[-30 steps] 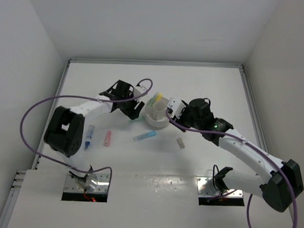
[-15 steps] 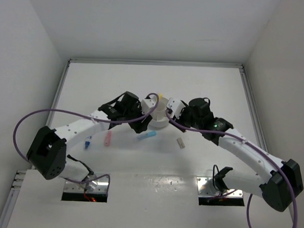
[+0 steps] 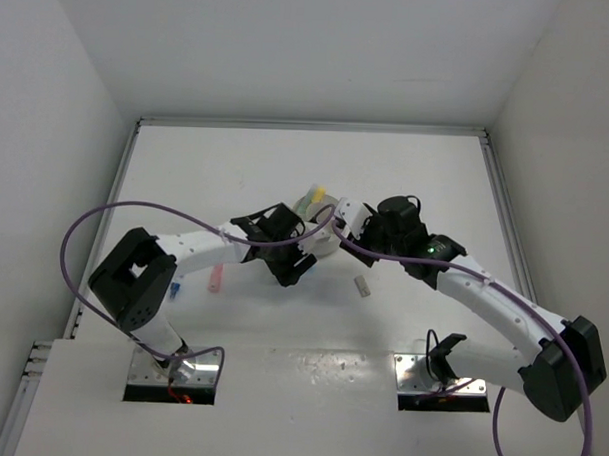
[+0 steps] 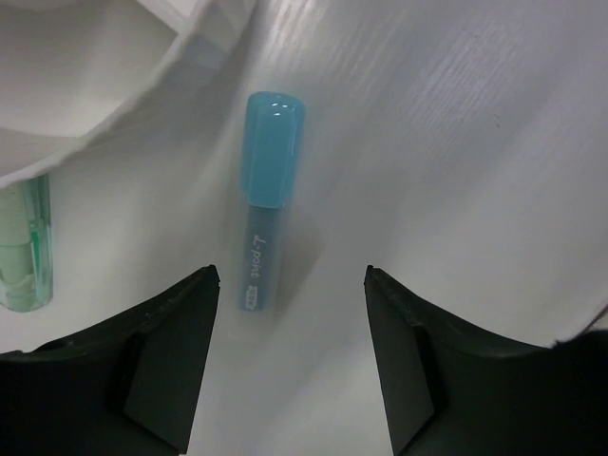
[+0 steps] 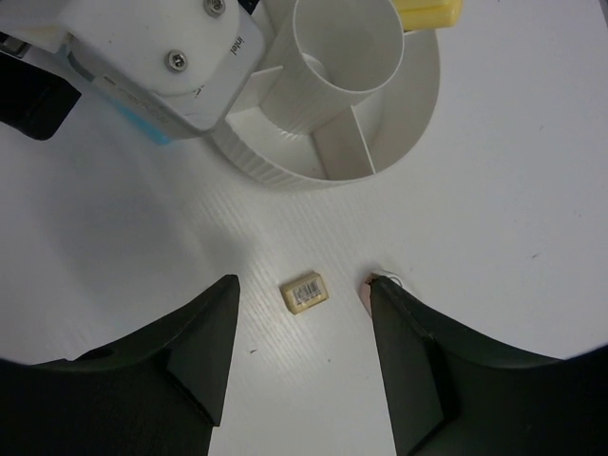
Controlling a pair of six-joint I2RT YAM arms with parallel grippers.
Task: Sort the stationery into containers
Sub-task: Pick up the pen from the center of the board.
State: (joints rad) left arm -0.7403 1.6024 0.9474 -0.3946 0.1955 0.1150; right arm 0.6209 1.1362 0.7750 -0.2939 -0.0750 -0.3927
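Note:
I should next lower my left gripper around the light blue marker's lettered body [image 4: 258, 251]: it lies below, clear of the organiser's side, so both fingers fit alongside.
The white round organiser [image 5: 380, 123] stands mid-table, with a yellow marker [image 5: 427, 14] at its far rim; in the top view [image 3: 322, 241] the arms mostly cover it. My left gripper [image 4: 292, 275] is open, low over the table, with a light blue marker [image 4: 266, 218] lying just ahead between its fingers, apart from both; in the top view it is in front of the organiser [image 3: 288, 262]. My right gripper [image 5: 304, 285] is open, high above a tan eraser block [image 5: 306, 292]. A small pink piece [image 5: 369, 282] shows at its right fingertip.
A green marker [image 4: 24, 256] lies by the organiser wall [image 4: 114, 85]. A pink marker [image 3: 216, 277] and a blue marker [image 3: 175, 287] lie front left. The tan block [image 3: 361, 286] lies front right of the organiser. White walls enclose the table.
My left arm swung from behind and left of the organiser round to its front, and now sits over the light blue marker. The right arm has not moved.

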